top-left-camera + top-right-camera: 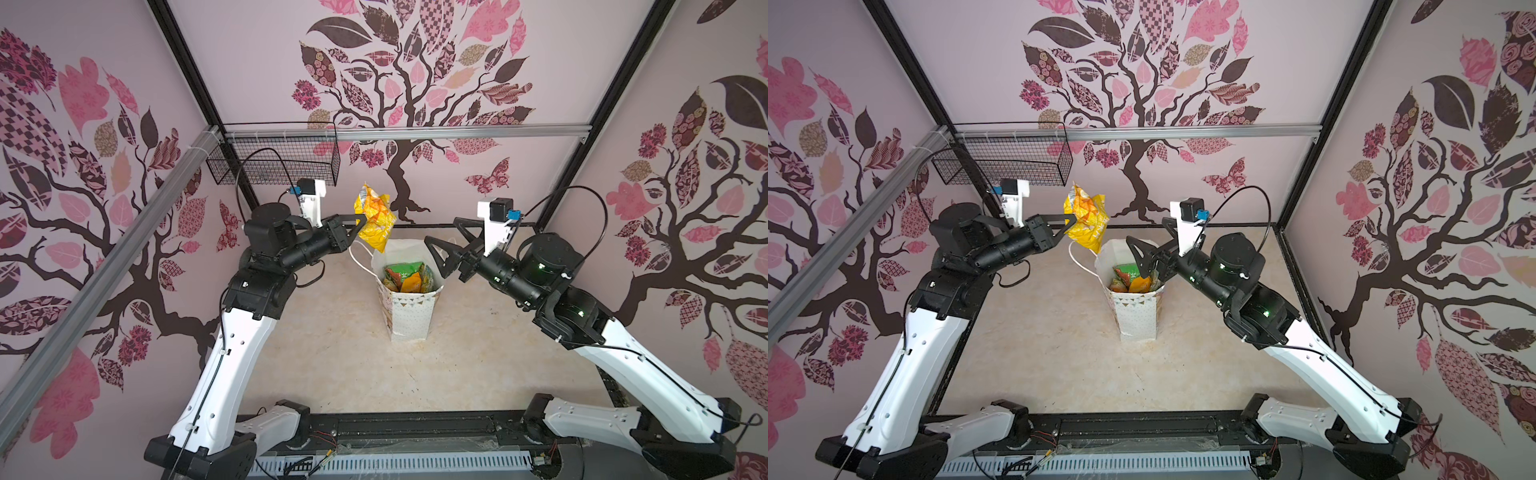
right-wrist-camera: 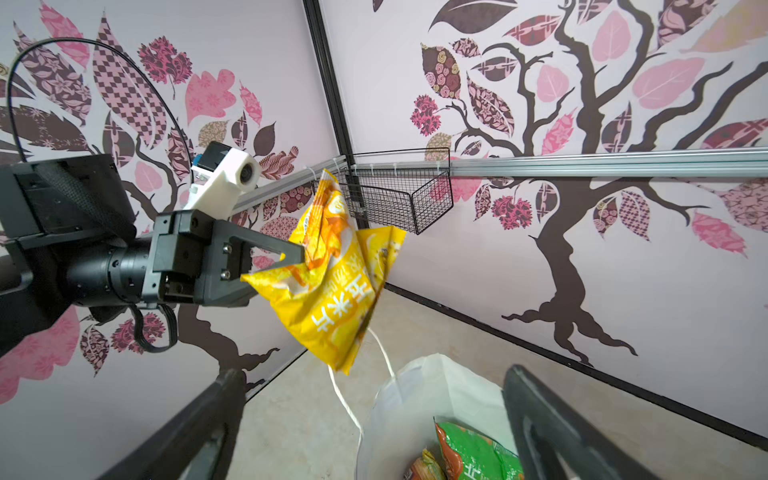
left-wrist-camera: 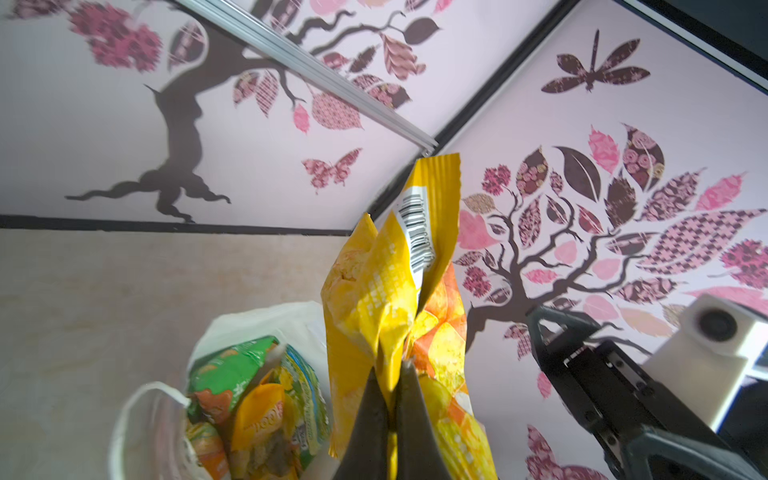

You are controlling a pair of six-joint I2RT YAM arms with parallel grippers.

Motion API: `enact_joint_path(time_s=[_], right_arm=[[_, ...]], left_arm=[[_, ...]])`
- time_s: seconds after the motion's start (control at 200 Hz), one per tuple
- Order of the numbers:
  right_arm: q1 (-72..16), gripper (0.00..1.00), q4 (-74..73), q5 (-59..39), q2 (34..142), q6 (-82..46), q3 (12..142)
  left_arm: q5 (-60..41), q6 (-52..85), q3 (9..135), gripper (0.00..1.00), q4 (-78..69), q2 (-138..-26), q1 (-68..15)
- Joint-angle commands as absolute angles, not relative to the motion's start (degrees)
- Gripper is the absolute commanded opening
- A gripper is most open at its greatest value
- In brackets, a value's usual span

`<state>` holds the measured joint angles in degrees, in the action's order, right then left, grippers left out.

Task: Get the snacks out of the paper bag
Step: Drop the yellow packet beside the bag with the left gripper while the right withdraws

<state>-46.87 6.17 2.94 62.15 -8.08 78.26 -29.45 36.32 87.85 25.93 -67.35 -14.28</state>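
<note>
The packet will next be pulled away from the bag by my left gripper, lowered onto the bare tabletop below, beside the bag's cord handle, and released.
The white paper bag [image 1: 409, 316] [image 1: 1138, 318] stands upright mid-table with its mouth open. Inside it lie several snacks [image 1: 409, 276] [image 1: 1131, 280] [image 3: 249, 395] [image 2: 469, 453], green and orange ones on top. My left gripper [image 1: 360, 218] [image 1: 1071, 220] [image 3: 392, 365] is shut on a crumpled yellow snack packet [image 1: 374, 220] [image 1: 1086, 220] [image 3: 386, 299] [image 2: 336, 291], which hangs in the air above the bag's back left rim. My right gripper [image 1: 442, 230] [image 1: 1147, 230] [image 2: 370, 374] is open and empty, up at the bag's right rim.
A black wire basket [image 1: 282, 162] [image 1: 1013, 162] [image 2: 399, 199] hangs on the rail at the back left, above the left arm. One white cord handle [image 1: 357, 257] droops over the bag's left side. Patterned walls close in three sides.
</note>
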Motion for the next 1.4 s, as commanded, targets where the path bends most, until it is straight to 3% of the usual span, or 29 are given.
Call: enact_joint_path(time_s=[0.0, 0.235, 0.48, 0.86, 1.395], right_arm=[[-47.2, 1.00, 3.7, 5.2, 60.3, -7.1, 75.8], [-47.2, 1.00, 5.5, 4.8, 60.5, -8.9, 72.3], [-47.3, 1.00, 8.2, 3.9, 62.2, -10.1, 72.0], [-47.2, 1.00, 14.1, 1.8, 65.2, -11.4, 74.3], [-47.2, 1.00, 18.5, 3.5, 65.3, -10.0, 73.7]], left_arm=[[-28.1, 35.2, 88.2, 0.00, 25.1, -67.4, -10.6], [-32.2, 40.9, 81.9, 0.00, 23.4, -67.3, 0.5], [-29.8, 40.5, 74.7, 0.00, 22.8, -68.0, 5.6], [-14.7, 32.7, 67.0, 0.00, 17.4, -80.0, 6.4], [-12.7, 27.9, 71.9, 0.00, 9.5, -104.2, 6.6]])
